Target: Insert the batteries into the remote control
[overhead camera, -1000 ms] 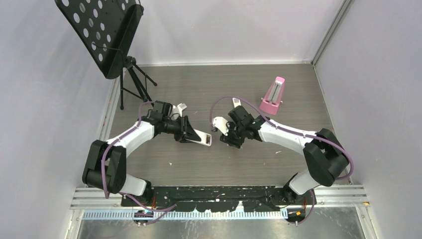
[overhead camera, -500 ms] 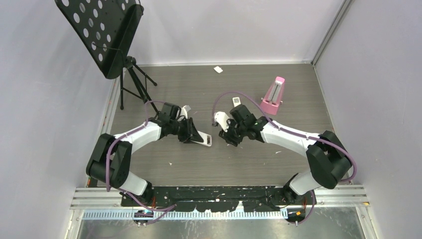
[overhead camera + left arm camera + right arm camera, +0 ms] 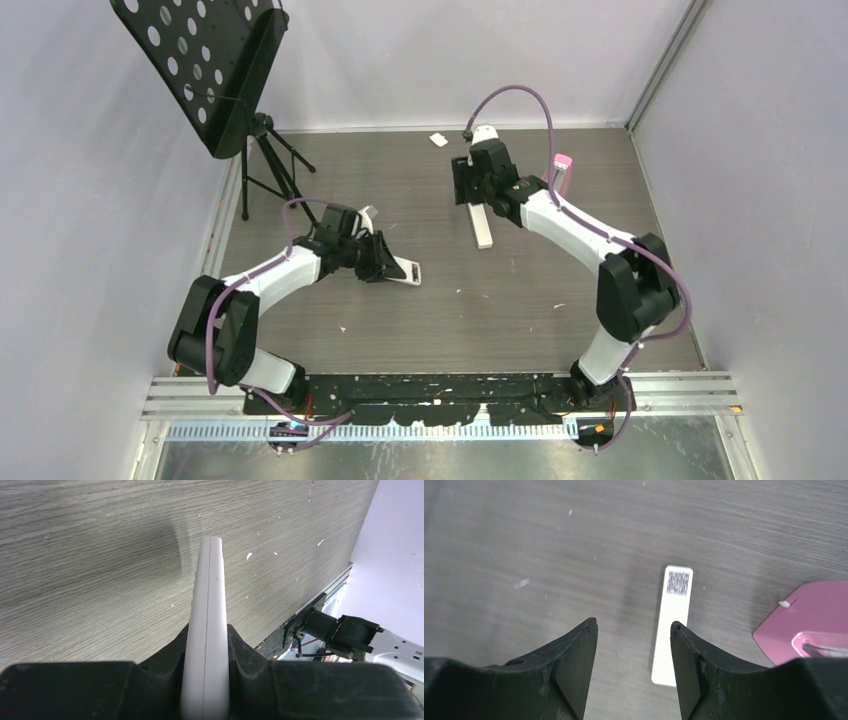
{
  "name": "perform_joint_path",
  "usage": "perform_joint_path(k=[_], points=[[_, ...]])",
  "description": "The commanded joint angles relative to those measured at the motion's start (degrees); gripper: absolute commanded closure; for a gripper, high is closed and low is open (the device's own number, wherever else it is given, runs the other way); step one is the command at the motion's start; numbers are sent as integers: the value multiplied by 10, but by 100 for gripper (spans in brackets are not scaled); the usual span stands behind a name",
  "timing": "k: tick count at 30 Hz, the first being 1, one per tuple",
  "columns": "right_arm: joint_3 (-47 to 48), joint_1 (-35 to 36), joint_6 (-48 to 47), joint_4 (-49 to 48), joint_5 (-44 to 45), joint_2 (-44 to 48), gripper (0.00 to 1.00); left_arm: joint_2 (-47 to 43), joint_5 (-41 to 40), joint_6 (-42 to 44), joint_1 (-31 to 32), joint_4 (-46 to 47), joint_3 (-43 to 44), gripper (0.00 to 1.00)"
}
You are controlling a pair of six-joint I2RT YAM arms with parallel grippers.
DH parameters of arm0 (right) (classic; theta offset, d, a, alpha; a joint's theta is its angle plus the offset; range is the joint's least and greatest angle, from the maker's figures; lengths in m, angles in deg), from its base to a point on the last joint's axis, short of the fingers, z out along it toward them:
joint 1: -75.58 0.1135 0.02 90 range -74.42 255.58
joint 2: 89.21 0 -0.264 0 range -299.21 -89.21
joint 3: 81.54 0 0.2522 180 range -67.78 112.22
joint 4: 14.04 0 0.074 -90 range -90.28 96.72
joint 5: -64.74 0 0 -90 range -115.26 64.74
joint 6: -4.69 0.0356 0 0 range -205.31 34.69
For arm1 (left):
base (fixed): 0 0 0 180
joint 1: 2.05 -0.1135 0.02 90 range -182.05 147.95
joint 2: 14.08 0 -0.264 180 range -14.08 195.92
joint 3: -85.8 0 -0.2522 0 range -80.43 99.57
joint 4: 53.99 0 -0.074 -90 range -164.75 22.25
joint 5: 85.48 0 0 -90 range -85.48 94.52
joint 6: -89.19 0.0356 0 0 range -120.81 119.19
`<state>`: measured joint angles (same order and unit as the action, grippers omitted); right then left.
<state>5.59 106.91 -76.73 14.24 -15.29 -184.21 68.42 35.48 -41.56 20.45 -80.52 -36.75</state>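
Note:
The remote control still hangs clear of its shadow, so next I will bring my left gripper down toward the right in the top view, onto bare table, and open it.
My left gripper is shut on the remote control, a white body held low over the table left of centre. In the left wrist view the remote control shows edge-on, clamped between both fingers of that gripper. My right gripper is open at the back of the table with nothing between its jaws. Its open fingers hang over a slim white remote. The batteries are in the remote control's open compartment.
The slim white remote, with a barcode label, lies flat partly under the right fingers. A pink metronome stands right of it. A small white piece lies by the back wall. A black music stand fills the back left.
The right arm swung from the table's centre to the back and its jaws opened wider. A small white piece appeared near the back wall. The left arm barely shifted, still gripping the remote control.

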Motion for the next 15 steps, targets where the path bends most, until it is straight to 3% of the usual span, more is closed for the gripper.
perform_joint_path(k=[1,5,11,15], points=[[70,-6,119,34,58,-60,40,20,26,-31,0,53,5,100],[84,-10,167,35,18,-80,41,67,44,-49,19,70,19,100],[44,-10,209,32,-2,-76,42,138,46,-70,52,80,33,92],[25,-10,224,32,-10,-76,42,158,52,-73,53,78,31,79]])
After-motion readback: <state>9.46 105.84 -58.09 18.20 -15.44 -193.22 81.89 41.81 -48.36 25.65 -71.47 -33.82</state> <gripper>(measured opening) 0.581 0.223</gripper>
